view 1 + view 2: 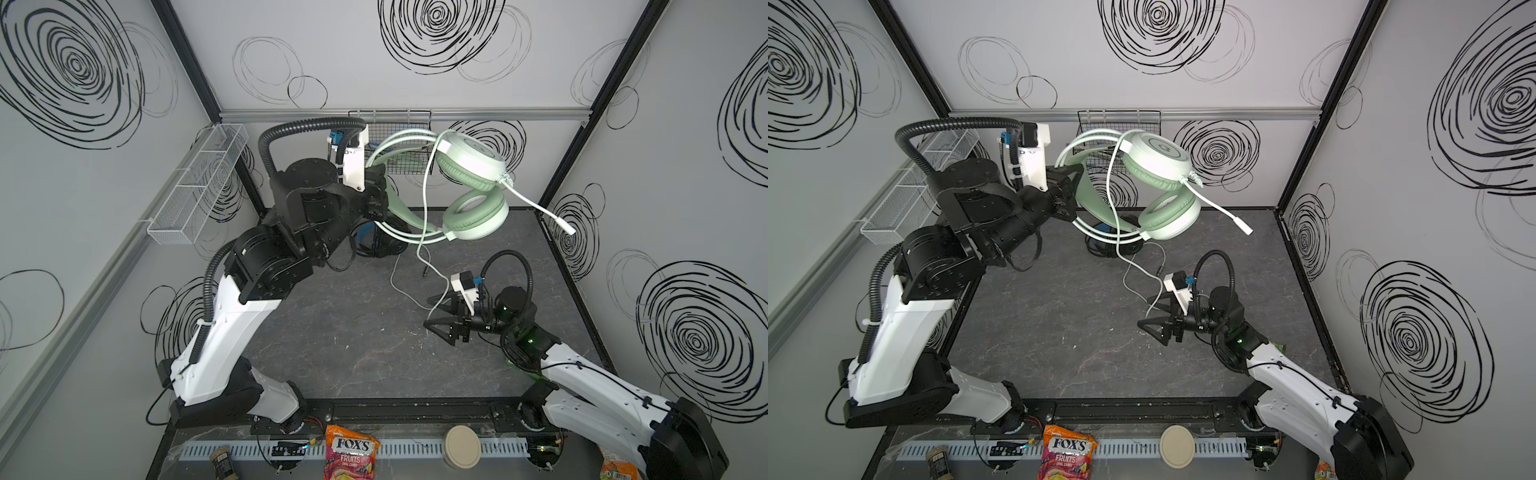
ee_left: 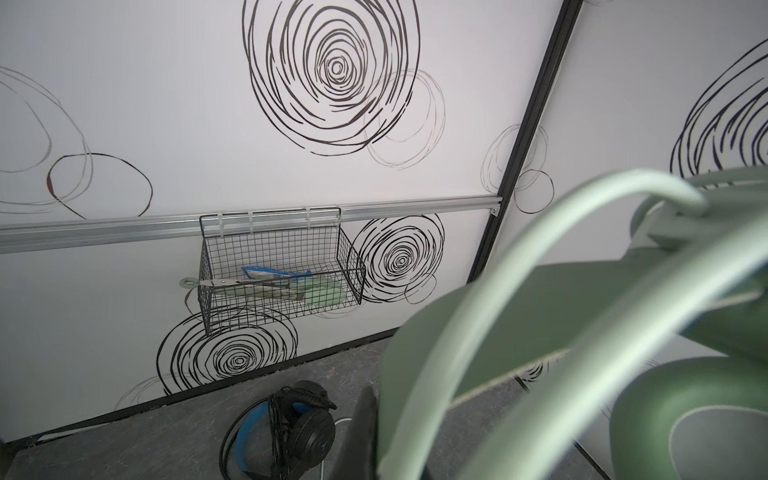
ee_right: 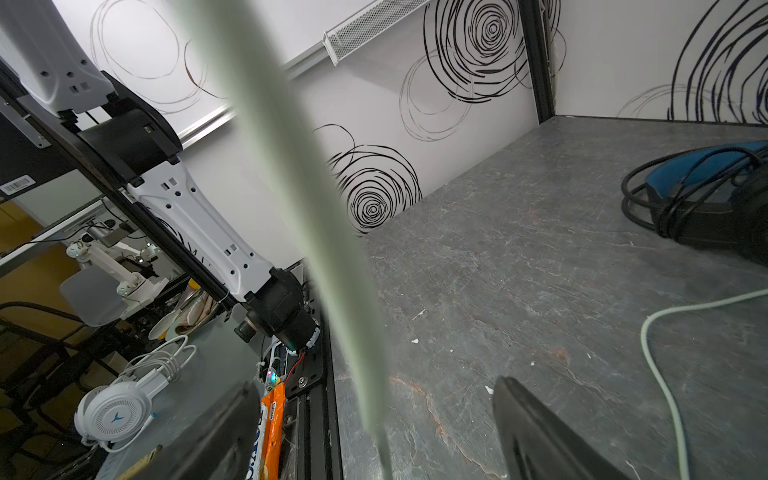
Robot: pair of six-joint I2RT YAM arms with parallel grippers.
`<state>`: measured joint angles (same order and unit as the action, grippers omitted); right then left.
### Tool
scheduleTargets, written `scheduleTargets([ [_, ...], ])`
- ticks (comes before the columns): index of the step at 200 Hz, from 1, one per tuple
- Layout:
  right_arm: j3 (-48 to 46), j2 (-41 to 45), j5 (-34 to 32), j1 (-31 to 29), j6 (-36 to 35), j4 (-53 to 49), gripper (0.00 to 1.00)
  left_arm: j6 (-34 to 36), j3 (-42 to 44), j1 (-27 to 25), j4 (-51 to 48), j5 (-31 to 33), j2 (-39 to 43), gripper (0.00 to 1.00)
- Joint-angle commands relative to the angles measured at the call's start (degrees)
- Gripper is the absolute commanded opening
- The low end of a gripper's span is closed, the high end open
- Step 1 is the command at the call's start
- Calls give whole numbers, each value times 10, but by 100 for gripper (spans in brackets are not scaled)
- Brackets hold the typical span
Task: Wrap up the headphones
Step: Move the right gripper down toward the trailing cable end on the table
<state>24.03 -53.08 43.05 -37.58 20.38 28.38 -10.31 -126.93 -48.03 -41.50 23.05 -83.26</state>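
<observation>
I should lower my right gripper a little along the pale cable next and close its wide-open fingers, since that piece of the cable runs down between them.
The mint-green headphones (image 1: 473, 166) (image 1: 1158, 160) hang in the air high above the table. My left gripper (image 1: 384, 195) (image 1: 1073, 191) is shut on their headband (image 2: 498, 316). Their pale cable (image 1: 424, 216) (image 3: 291, 166) drops from the upper ear cup to the table (image 1: 353, 332) and passes between the wide-apart fingers of my open right gripper (image 1: 434, 313) (image 1: 1148, 316) (image 3: 376, 384), which is not closed on it. The black headphones (image 1: 382, 245) (image 2: 299, 432) (image 3: 706, 195), with a blue headband, lie on the table below the raised pair, their cable bundled around them.
A black wire basket (image 1: 395, 137) (image 2: 278, 270) hangs on the back wall behind the raised headphones. A white mesh basket (image 1: 199, 183) is on the left wall. A candy bag (image 1: 351, 451) and a round beige lid (image 1: 462, 446) lie past the front rail.
</observation>
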Motion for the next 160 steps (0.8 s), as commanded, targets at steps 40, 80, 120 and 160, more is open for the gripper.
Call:
scheduleTargets([
  [40,-18,-60,-8,-5,12,89,89,-58,-5,11,98,-27,28,0],
  [80,-14,-98,-10,-5,10,105,81,-71,2,19,104,-39,33,0],
  [120,-21,-112,-20,5,10,105,51,-96,13,52,121,-79,40,0],
  [160,9,-146,-30,15,-10,72,7,-133,25,116,122,-139,59,0],
])
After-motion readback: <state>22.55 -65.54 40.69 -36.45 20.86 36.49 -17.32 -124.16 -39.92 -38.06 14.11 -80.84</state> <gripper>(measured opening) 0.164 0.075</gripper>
